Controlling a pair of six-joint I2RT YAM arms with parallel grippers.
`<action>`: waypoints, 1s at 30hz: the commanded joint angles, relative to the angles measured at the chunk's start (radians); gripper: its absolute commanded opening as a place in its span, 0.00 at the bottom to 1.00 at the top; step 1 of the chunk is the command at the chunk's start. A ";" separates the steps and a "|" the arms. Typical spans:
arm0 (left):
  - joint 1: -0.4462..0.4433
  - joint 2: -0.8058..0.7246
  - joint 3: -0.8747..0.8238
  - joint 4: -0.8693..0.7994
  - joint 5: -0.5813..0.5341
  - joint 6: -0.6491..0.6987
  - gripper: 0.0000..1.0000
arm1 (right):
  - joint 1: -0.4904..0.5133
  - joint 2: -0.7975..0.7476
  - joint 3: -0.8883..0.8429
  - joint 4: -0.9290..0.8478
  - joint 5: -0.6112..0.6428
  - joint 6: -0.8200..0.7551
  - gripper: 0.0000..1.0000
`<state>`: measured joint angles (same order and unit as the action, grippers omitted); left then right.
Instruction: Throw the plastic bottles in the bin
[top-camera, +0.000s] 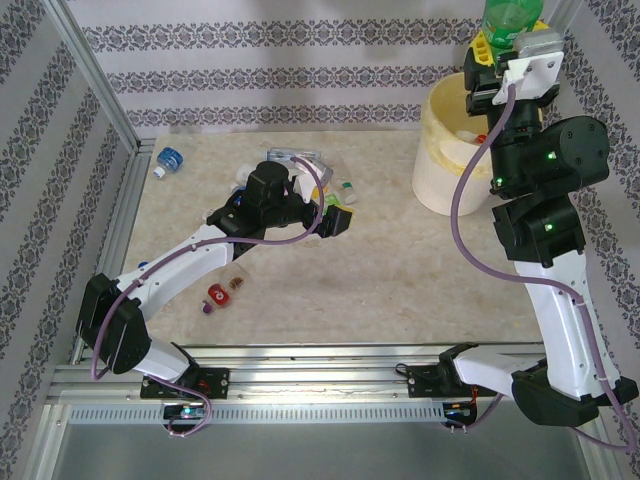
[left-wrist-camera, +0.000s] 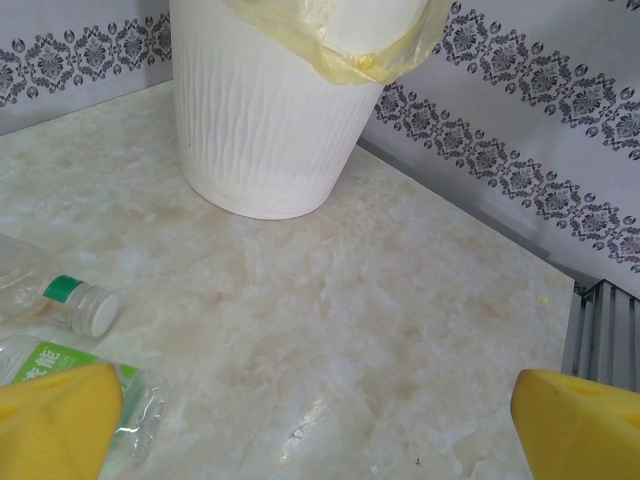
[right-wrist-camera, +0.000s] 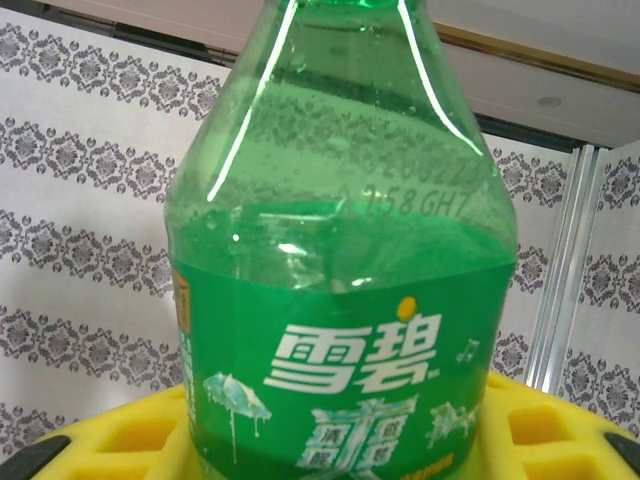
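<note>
The bin's opening is below my right gripper, so next I need to lower my right gripper and tip it down over that opening to let go of the green plastic bottle.
My right gripper is raised at the far right, shut on a green plastic bottle held just beyond the pale-yellow bin. In the right wrist view that green-labelled bottle stands between my yellow fingers. My left gripper hangs open at mid-table beside a heap of crushed clear bottles. From the left wrist, the yellow fingertips are wide apart over bare table. A green-collared clear bottle and a green-labelled one lie at the left, and the bin stands ahead.
A blue-labelled bottle lies near the far left wall. A red-labelled bottle with a purple cap and another small one rest by the left forearm. Patterned walls and a metal frame enclose the table. The bin holds a yellow liner.
</note>
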<state>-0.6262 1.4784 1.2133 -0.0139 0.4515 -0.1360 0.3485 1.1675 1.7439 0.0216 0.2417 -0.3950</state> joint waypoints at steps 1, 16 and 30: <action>0.003 -0.003 0.022 0.014 -0.004 0.001 1.00 | -0.015 -0.001 0.011 0.066 -0.018 -0.022 0.18; 0.003 -0.050 -0.007 -0.016 -0.045 0.010 1.00 | -0.192 0.090 -0.012 0.035 -0.017 0.111 0.18; 0.003 -0.075 0.000 -0.064 -0.082 0.025 1.00 | -0.419 0.406 0.172 -0.603 -0.003 0.563 0.78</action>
<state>-0.6262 1.4345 1.2079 -0.0521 0.3870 -0.1318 -0.0727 1.6146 1.8542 -0.4267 0.2649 0.0525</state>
